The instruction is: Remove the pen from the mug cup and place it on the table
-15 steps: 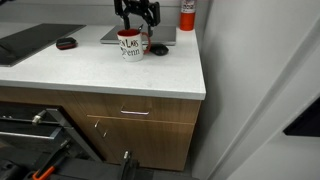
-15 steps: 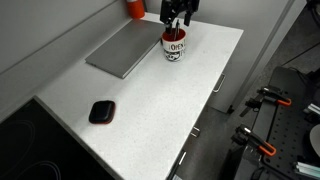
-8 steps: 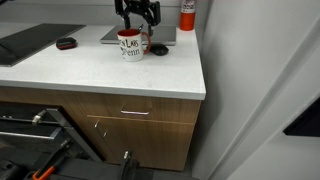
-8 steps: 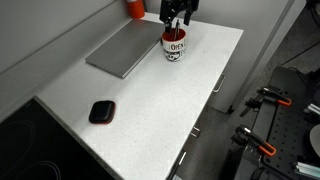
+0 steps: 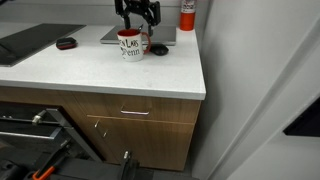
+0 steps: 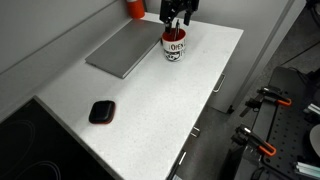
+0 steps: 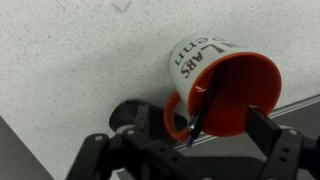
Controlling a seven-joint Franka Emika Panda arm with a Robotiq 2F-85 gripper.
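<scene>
Next, my gripper moves toward the mug cup's red handle (image 7: 172, 118) and closes on the pen at its upper end (image 7: 195, 131), which leans above the mug cup's rim by that handle.
The white mug cup (image 5: 130, 46) with red inside and dark lettering stands on the white table (image 5: 90, 70), also shown in an exterior view (image 6: 175, 47). In the wrist view the mug (image 7: 205, 62) has the thin black pen (image 7: 203, 108) leaning inside it, tip up over the rim near the red handle (image 7: 172, 118). My gripper (image 5: 137, 12) hangs just above the mug, seen in both exterior views (image 6: 178, 12). In the wrist view the gripper (image 7: 200, 128) is open, its fingers (image 7: 263, 125) on either side of the pen's upper end, not touching it.
A dark oval object (image 5: 158, 48) lies right beside the mug's handle. A grey flat laptop (image 6: 125, 48) lies behind the mug, and a red canister (image 5: 187, 14) stands by the wall. A small dark object (image 6: 101, 111) lies farther along the table.
</scene>
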